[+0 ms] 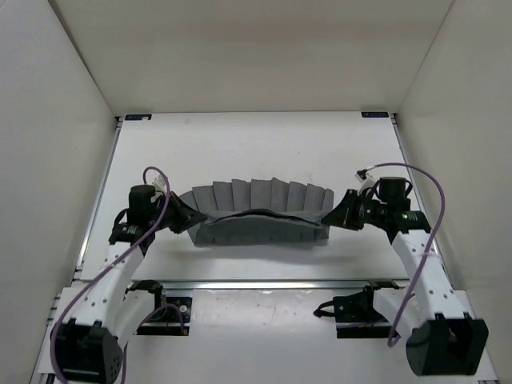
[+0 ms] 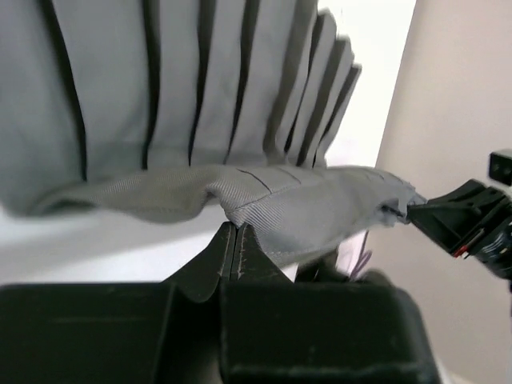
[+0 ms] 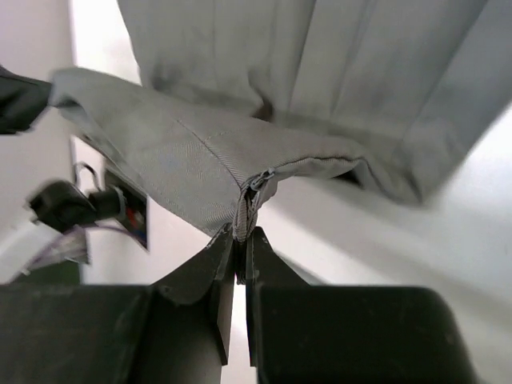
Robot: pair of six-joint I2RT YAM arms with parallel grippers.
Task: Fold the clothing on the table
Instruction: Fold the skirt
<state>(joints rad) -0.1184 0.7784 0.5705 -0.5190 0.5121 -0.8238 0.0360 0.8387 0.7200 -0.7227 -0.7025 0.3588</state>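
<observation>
My right gripper holds the pinched waistband, and the pleats beyond the waistband are still uncovered. Next, it will carry the waistband outward and release it over the pleats near the far edge.
The clothing, a dark grey pleated skirt, lies across the middle of the white table, its near edge lifted and folded over towards the back. My left gripper is shut on the skirt's left end, and my right gripper is shut on its right end. From the left wrist, the fingertips pinch a doubled hem of the clothing. Seen from the right wrist, the fingers clamp a seam of the clothing, which hangs taut between both hands.
White enclosure walls stand at the left, right and back. A metal rail runs along the table's near edge, with the arm bases just below it. Purple cables loop off both arms.
</observation>
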